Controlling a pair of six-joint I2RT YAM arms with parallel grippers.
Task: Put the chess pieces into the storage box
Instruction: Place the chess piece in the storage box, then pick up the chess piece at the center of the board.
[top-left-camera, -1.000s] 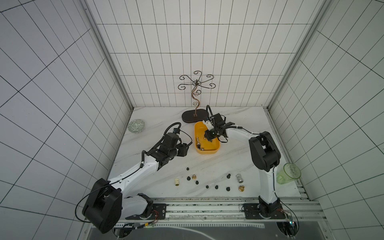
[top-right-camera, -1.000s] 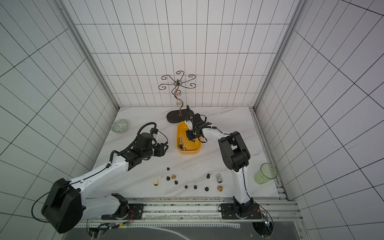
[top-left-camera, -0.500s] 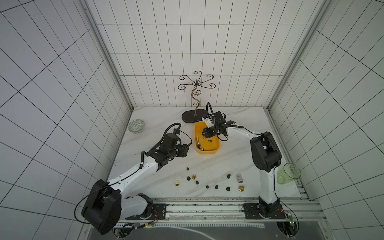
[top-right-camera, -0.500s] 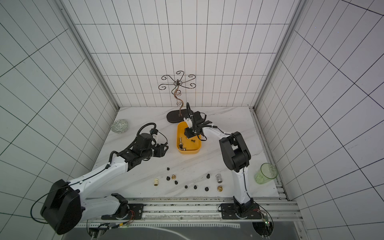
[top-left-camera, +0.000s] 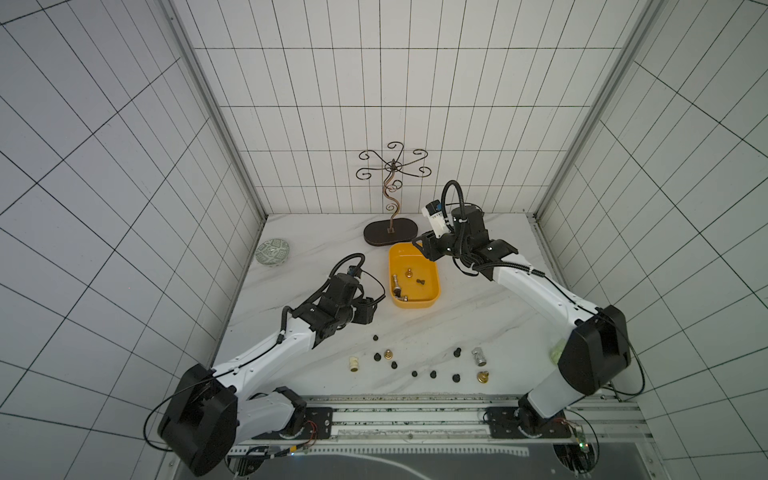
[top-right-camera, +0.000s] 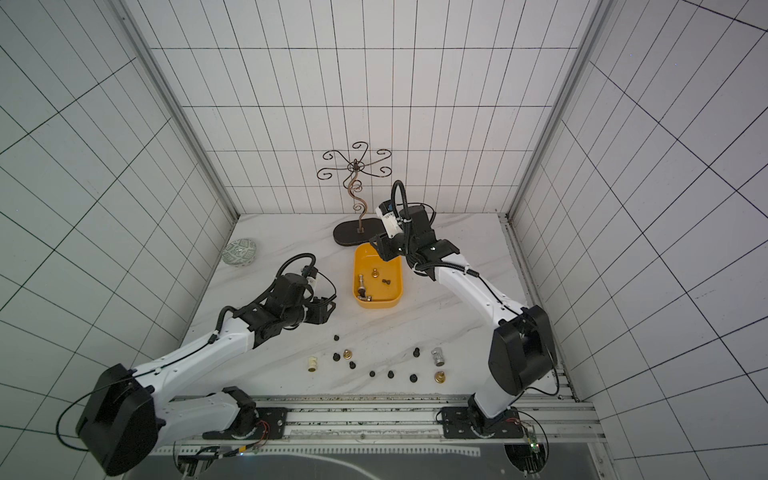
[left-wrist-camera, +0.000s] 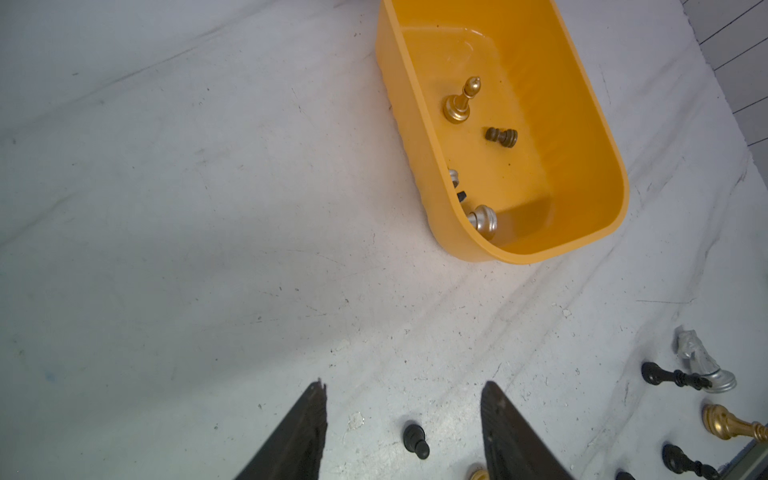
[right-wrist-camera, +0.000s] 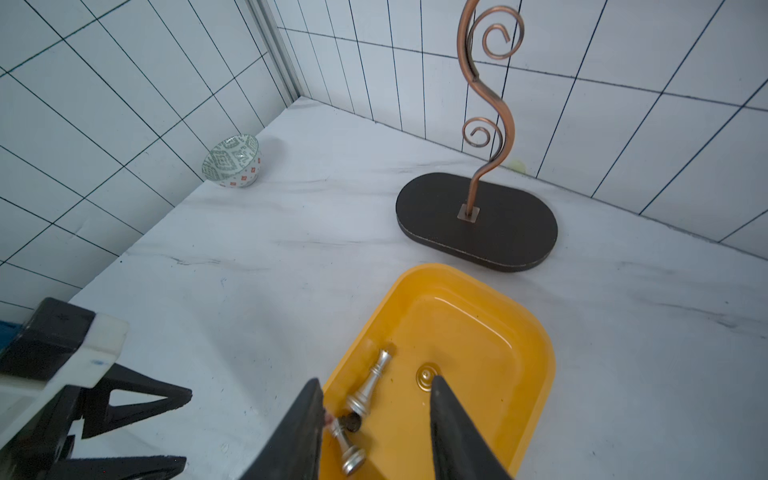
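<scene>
My open left gripper should next move down and back onto the small black pawn (top-left-camera: 376, 337), because this piece stands nearest the fingertips and outside the box (top-left-camera: 432, 291).
The yellow storage box (top-left-camera: 432, 291) (top-right-camera: 397, 291) stands mid-table and holds a standing gold piece (top-left-camera: 409, 273), two lying dark pieces (left-wrist-camera: 501, 136) and two lying silver pieces (right-wrist-camera: 370, 386). My right gripper (top-left-camera: 419, 246) (right-wrist-camera: 376, 384) hovers open over the box's far end, with nothing between its fingers. Left of the box's near end, my left gripper (top-left-camera: 370, 311) (left-wrist-camera: 404, 386) is open and low over the table, above a lone black pawn (left-wrist-camera: 415, 441). Several chess pieces stay scattered near the front: black pawns (top-left-camera: 433, 374), a cream piece (top-left-camera: 353, 364), gold pieces (top-left-camera: 482, 377) and a silver piece (top-left-camera: 478, 356).
A dark oval stand base (top-left-camera: 390, 232) with a curled copper rod sits just behind the box. A patterned bowl (top-left-camera: 272, 252) rests by the left wall. A pale green cup (top-left-camera: 557, 353) shows partly behind the right arm. Tiled walls enclose three sides.
My right gripper has gone from shut to open over the box and has drawn back toward its far end. The left arm has barely moved.
</scene>
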